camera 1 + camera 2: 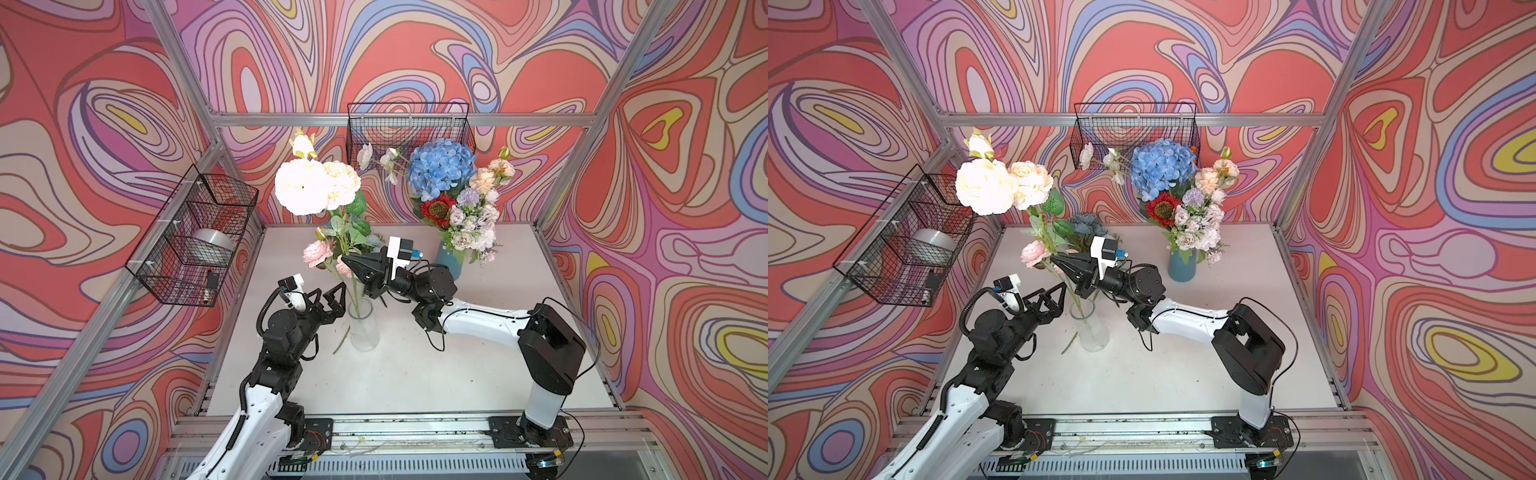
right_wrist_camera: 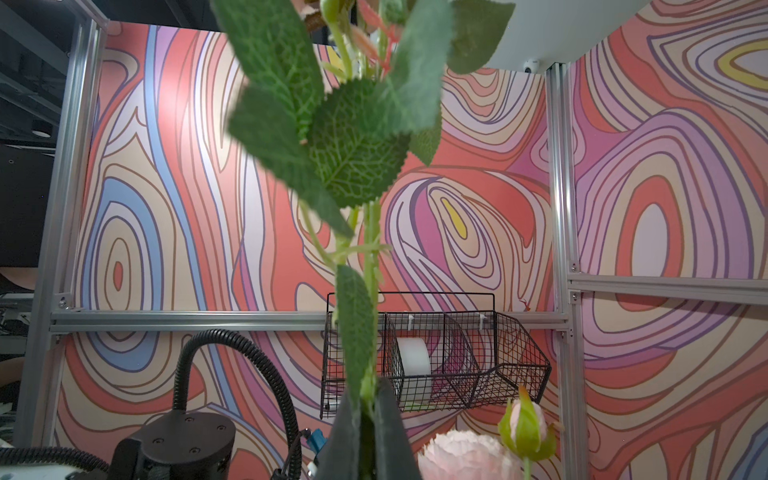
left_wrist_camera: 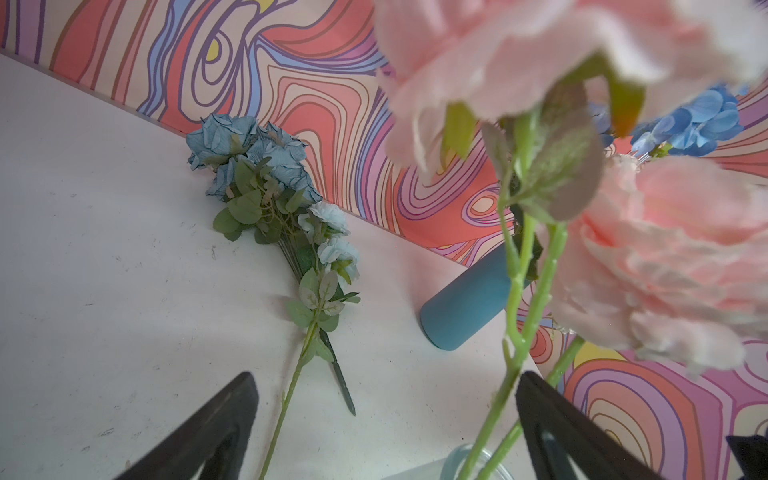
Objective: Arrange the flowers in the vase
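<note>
The leafy stem is in my right gripper, well above the vase's rim. My right gripper will next move down to the glass vase's opening [image 1: 361, 307] and let go of the stem there.
A clear glass vase [image 1: 364, 328] [image 1: 1091, 330] stands on the table with two thin green stems of pink blooms [image 1: 316, 253] [image 3: 665, 270] in it. My right gripper [image 1: 347, 259] [image 2: 365, 390] is shut on the leafy stem of a tall cream and white bunch [image 1: 309, 187] [image 1: 992, 187], above the vase. Where that stem ends is hidden. My left gripper [image 1: 331, 292] [image 3: 386, 384] hangs open just left of the vase rim [image 3: 457, 463], with the pink stems close to one finger. Dusty-blue roses [image 3: 257, 162] [image 1: 1086, 226] lie on the table behind.
A blue vase [image 1: 451, 266] [image 3: 465, 307] at the back right holds a full bouquet with a blue hydrangea [image 1: 442, 168] and a red sunflower [image 1: 436, 208]. Wire baskets hang on the left wall [image 1: 195, 237] and the back wall [image 1: 409, 129]. A loose stem [image 1: 341, 343] lies beside the glass vase.
</note>
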Motion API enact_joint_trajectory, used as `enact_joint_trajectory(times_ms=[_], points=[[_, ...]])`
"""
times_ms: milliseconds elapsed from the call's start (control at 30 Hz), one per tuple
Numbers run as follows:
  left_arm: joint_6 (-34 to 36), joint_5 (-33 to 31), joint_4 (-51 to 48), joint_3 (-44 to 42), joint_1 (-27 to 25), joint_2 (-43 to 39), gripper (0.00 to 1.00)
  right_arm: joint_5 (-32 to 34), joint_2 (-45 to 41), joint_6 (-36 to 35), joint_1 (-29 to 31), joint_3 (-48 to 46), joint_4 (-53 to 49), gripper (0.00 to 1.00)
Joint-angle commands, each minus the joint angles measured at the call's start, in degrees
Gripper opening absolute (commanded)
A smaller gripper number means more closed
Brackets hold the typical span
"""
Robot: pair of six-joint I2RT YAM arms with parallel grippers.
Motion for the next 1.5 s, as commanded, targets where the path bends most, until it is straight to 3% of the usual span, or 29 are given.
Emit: enact_joint_trajectory(times_ms=[0, 233, 400, 633, 833, 1267, 1467], points=[[0.35, -0.05, -0.36, -0.34, -0.1, -1.24, 1.0, 0.86, 1.96, -0.11, 0.3, -1.17, -1.21, 0.0], [0.15, 1.18, -6.23, 0.44, -0.1, -4.25, 1.0, 3.07, 2.01, -0.49, 0.3, -7.19, -1.63, 0.0], [1.41, 8.67, -10.6, 3.24, -0.15, -5.99, 1.0, 3.67, 1.9, -1.82, 0.27, -10.51, -6.08, 0.0], [1.5, 13.23, -8.3, 5.42, -0.14, -8.85, 1.0, 5.66, -1.89, -5.05, 0.3, -14.77, -16.9, 0.0], [2.36, 14.58, -5.23, 6.47, -0.12, -5.79, 1.0, 6.13, -5.55, -7.42, 0.3, -15.76, -27.89, 0.0], [1.14, 14.27, 0.78, 3.4, -0.51, -1.67, 1.0, 11.63, -11.97, -12.62, 0.3, -18.0, -41.93, 0.12], [2.3, 13.53, 2.53, 3.38, -3.39, 0.7, 1.0, 13.67, -16.31, -12.12, 0.3, -21.09, -42.41, 0.32]])
